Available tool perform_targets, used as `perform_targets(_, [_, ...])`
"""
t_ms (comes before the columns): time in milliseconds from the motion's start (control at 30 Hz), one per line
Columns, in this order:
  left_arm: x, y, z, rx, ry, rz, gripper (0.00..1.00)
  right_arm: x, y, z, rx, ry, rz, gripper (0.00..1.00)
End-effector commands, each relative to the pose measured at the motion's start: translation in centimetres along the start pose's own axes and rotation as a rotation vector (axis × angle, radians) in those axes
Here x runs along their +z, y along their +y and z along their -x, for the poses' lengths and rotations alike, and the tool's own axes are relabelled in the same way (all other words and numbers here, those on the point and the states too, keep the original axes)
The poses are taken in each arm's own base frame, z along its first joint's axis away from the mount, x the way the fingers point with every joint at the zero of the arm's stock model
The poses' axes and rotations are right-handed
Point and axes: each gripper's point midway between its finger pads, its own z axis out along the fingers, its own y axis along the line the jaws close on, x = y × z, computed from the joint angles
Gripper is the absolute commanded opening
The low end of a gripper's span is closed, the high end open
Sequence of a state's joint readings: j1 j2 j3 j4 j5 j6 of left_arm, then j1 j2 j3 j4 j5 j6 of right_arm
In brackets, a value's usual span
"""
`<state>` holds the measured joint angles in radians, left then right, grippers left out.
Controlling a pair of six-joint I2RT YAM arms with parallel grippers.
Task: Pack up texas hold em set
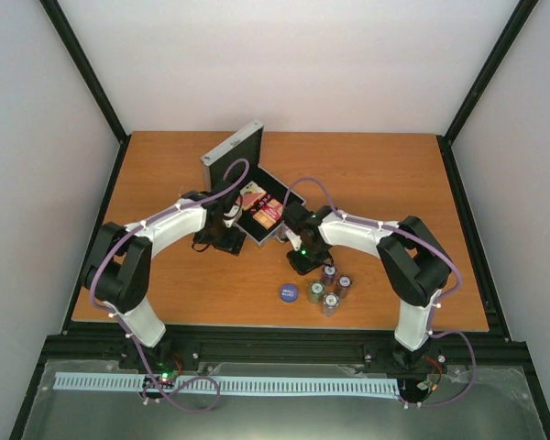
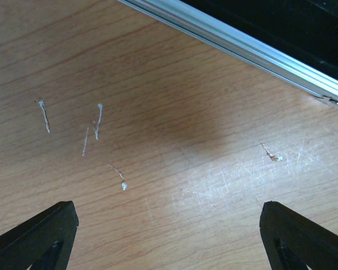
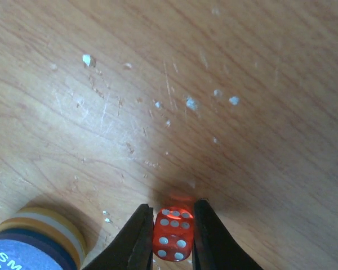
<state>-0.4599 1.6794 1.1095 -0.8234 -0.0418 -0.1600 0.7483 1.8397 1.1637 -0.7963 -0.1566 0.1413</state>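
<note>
My right gripper is holding the die [image 3: 173,234]. I will lift it up and outward next and release it in the gap between the card decks, outward past the case's rim.
The silver case [image 1: 231,151] stands open at the table's middle back, its black-lined tray [image 1: 280,191] holding red-orange card decks [image 1: 268,212]. Its metal rim [image 2: 253,53] crosses the top of the left wrist view. My left gripper [image 2: 169,225] is open and empty over bare wood just left of the case. My right gripper [image 3: 172,236] is shut on a red die [image 3: 173,234] just above the table, right of the case. Several chip stacks [image 1: 330,291] and a round blue disc [image 1: 289,293] sit near the front. A chip stack with a blue top [image 3: 34,242] shows at lower left.
The wooden table [image 1: 394,183] is scratched and flecked with white marks [image 3: 188,103]. Black frame posts and white walls enclose it. The arm bases sit on a black rail [image 1: 284,346] at the near edge.
</note>
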Motion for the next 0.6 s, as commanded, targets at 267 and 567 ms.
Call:
perform_targets(267, [-1.2,0.4,0.6,-0.007,-0.05,0.0,0.92,-4.3,0.4,8.9,-0.026,-0.168,-0.047,0.11])
perform_targets(567, [-1.5,0.4,0.3,-0.008,-0.052,-0.005,0.92,-4.2,0.2,19.4,-0.03,-0.327,-0.029,0.11])
